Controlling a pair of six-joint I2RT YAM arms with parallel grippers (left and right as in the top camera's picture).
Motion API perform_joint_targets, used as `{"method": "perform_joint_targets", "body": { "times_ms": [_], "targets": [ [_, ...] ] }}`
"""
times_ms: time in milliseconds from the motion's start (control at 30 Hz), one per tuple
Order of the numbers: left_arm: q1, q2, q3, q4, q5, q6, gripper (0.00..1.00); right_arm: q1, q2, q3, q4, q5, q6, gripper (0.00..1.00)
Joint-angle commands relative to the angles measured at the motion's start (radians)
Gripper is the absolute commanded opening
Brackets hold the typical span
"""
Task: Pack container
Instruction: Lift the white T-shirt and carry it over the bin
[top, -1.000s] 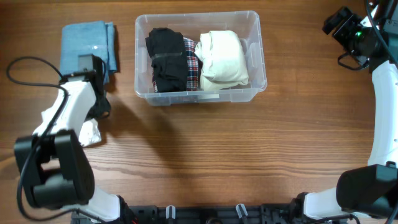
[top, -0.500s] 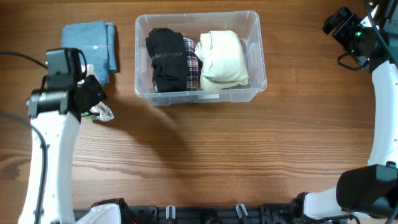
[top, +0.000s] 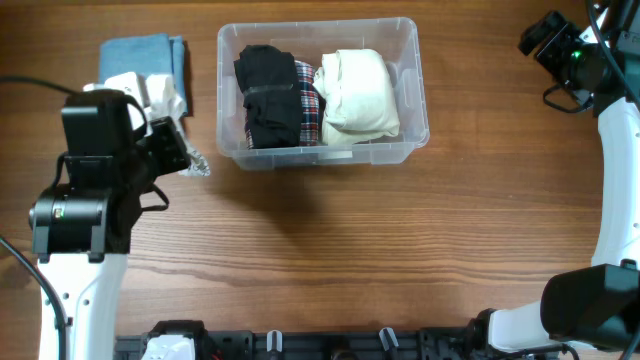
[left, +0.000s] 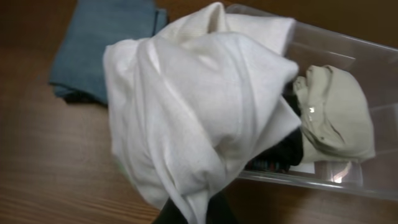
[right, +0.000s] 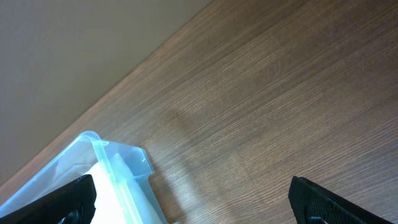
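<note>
I should swing my left gripper across and down to let go of the white cloth on the cream cloth (top: 358, 90) (left: 334, 115), because that is to the gripper's right in the overhead view.
The clear plastic container (top: 410, 85) stands at the back centre and holds a black cloth (top: 268, 95), a plaid cloth (top: 310, 100) and a cream cloth (top: 358, 90). My left gripper (top: 165, 140) is shut on a white cloth (left: 199, 106) and holds it in the air just left of the container (left: 348, 56); the cloth hides the fingertips. My right gripper (right: 193, 202) is open and empty, raised at the far right, beyond the container's corner (right: 109, 171).
A folded blue cloth (top: 140, 60) lies on the table at the back left, partly under my left arm; it also shows in the left wrist view (left: 93, 43). Wooden table (top: 380, 250) all around.
My left arm has lifted the white cloth off the table and carried it back and to the right, towards the container. The right arm has not moved.
</note>
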Motion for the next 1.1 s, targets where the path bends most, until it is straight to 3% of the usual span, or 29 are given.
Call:
{"method": "perform_joint_targets", "body": {
  "times_ms": [0,200,300,667,900,1067],
  "targets": [
    [-0.087,-0.018,0.076,0.012,-0.04,0.071,0.04,0.004,-0.003,0.005,0.0,-0.01,0.006,1.0],
    [-0.226,-0.018,0.094,0.112,-0.056,0.27,0.04,0.004,-0.003,0.005,0.0,-0.01,0.006,1.0],
    [-0.314,-0.007,0.094,0.19,-0.082,0.455,0.04,0.004,-0.003,0.005,0.0,-0.01,0.006,1.0],
    [-0.507,0.163,0.094,0.436,-0.125,0.932,0.04,0.004,-0.003,0.005,-0.001,-0.01,0.006,1.0],
    [-0.574,0.376,0.094,0.52,-0.254,1.164,0.04,0.004,-0.003,0.005,0.0,-0.01,0.006,1.0],
    [-0.607,0.512,0.094,0.611,-0.321,1.247,0.04,0.004,-0.003,0.005,0.0,-0.009,0.006,1.0]
  ]
}}
